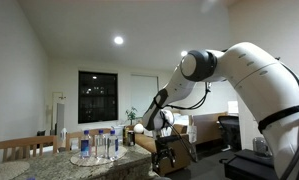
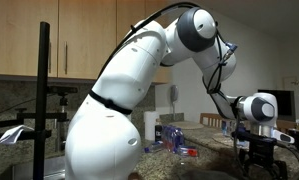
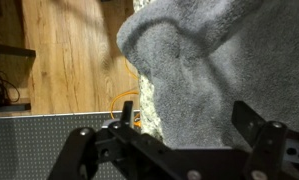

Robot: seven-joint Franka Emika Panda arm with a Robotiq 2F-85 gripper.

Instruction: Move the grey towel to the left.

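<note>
The fold of towel (image 3: 204, 60) near the counter's edge is below, between my gripper's spread fingers, so next I will lower my gripper onto it and close.
The grey towel (image 3: 204, 60) lies bunched up on a speckled stone counter (image 3: 147, 105), filling the upper right of the wrist view and reaching the counter's edge. My gripper (image 3: 169, 125) hangs just above it with its two black fingers spread wide, open and holding nothing. In both exterior views the gripper (image 1: 167, 150) (image 2: 255, 150) points down over the counter at the end of the bent white arm. I can make out part of the towel at the bottom edge of exterior view 2.
Several water bottles (image 1: 97, 146) stand on the counter beside the gripper, with wooden chairs (image 1: 19, 148) behind. Bottles and small items (image 2: 174, 138) sit on the counter. Beyond the counter edge are wooden floor (image 3: 74, 60) and an orange cable (image 3: 124, 108).
</note>
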